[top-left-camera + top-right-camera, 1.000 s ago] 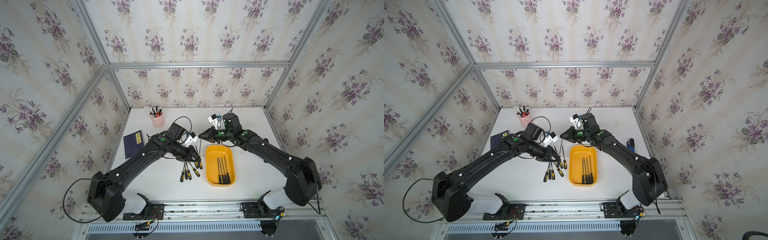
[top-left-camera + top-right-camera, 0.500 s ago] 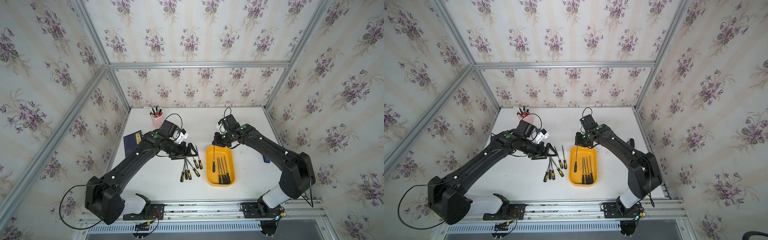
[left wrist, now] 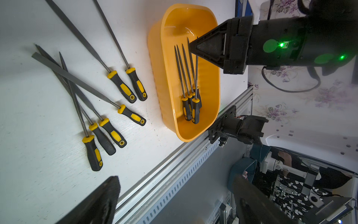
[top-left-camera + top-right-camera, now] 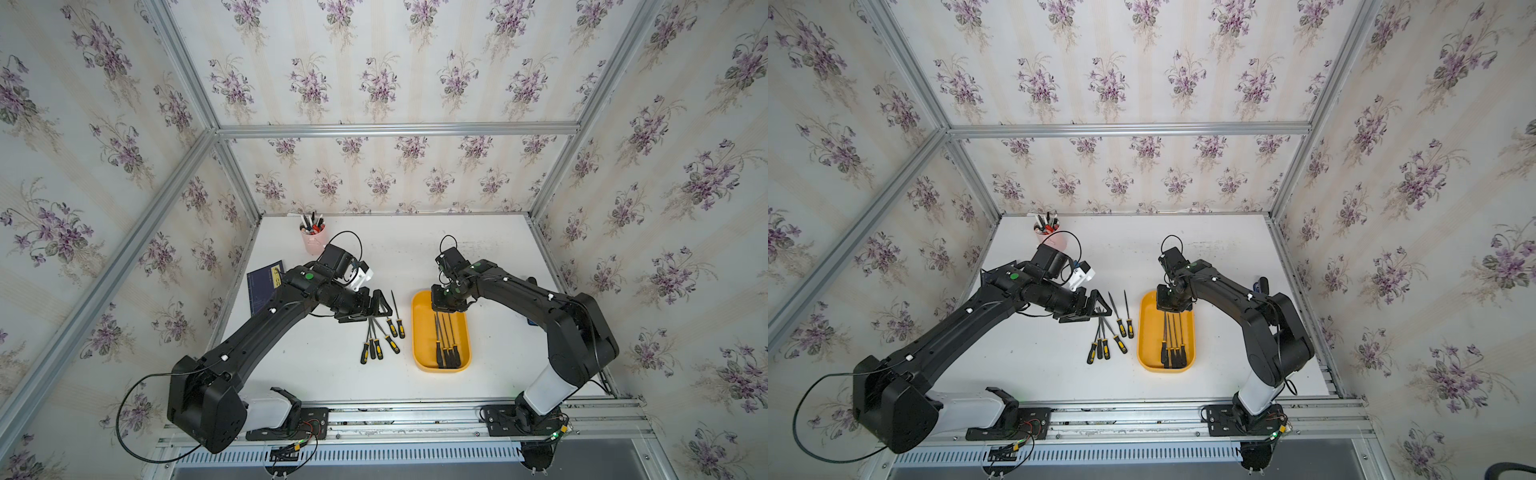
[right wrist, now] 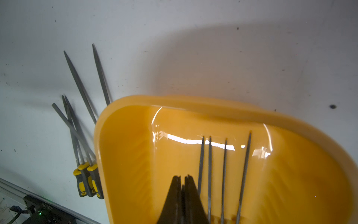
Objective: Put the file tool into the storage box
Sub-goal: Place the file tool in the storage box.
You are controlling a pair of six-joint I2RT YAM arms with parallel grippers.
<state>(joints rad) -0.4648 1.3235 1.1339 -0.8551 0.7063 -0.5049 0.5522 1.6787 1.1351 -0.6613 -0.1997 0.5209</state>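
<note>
The file tool's tip goes down toward the loose files next, and my right gripper releases it beside the other files' tips, as bare box bottom lies below the gripper and that way.
The storage box [image 4: 422, 332] [image 4: 1148, 332] is a shallow orange-yellow tray right of the table's middle. Several black-and-yellow-handled files [image 4: 446, 336] lie in it. My right gripper [image 4: 440, 311] [image 4: 1167, 309] [image 5: 182, 177] hangs over the box's far end. It is shut on the tip of a file tool [image 3: 196, 81], whose handle reaches down among the others. My left gripper [image 4: 380, 316] [image 4: 1100, 316] [image 3: 175, 178] stands open and empty just above the far ends of several loose files [image 4: 376, 336] [image 3: 77, 83] on the table left of the box.
A pink pen cup [image 4: 312, 241] stands at the back left, with a dark blue notebook [image 4: 264, 286] by the left wall. A small blue object [image 4: 1262, 284] lies near the right wall. The aluminium rail [image 4: 374, 415] runs along the table's front edge.
The two grippers met above the table with a file between them. My left gripper opened and drew back left. My right gripper swung the file over the box and lowered it in.
</note>
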